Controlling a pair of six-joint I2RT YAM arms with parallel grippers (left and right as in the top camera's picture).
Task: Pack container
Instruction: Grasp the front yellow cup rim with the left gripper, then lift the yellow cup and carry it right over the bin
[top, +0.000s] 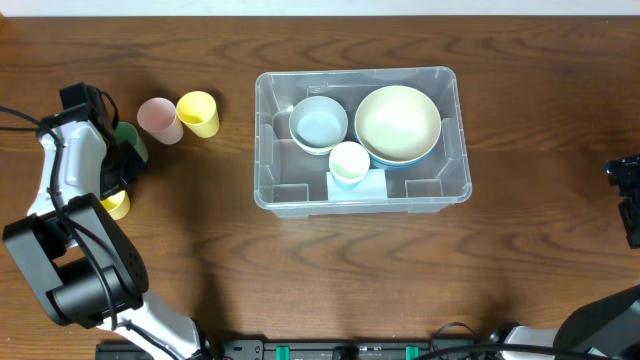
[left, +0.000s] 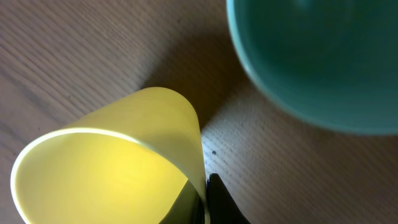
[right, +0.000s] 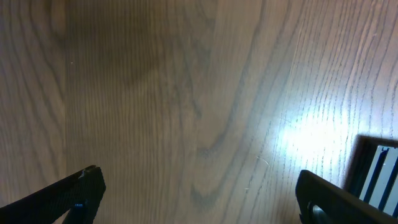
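The small white cup (top: 349, 162) has its empty opening facing up, so the left gripper should move up and across to the container (top: 440, 190), over the white cup, and then down to release.
The clear container (top: 440, 190) stands right of the table's middle. It holds a pale blue bowl (top: 318, 123), a large cream bowl (top: 398, 123) and a small white cup (top: 349, 162). My left gripper (top: 112, 192) is at the far left, shut on the wall of a yellow cup (top: 117, 206). In the left wrist view the gripper (left: 203, 190) has one finger inside the yellow cup (left: 124, 162) and one outside. A teal-green cup (left: 323, 56) stands just beyond it. My right gripper (right: 199, 193) is open and empty over bare wood at the right edge (top: 628, 200).
A pink cup (top: 159, 120) and another yellow cup (top: 198, 113) stand side by side left of the container. The green cup (top: 131, 146) is partly hidden by my left arm. A dark fixture (right: 376, 165) shows at the right wrist view's edge.
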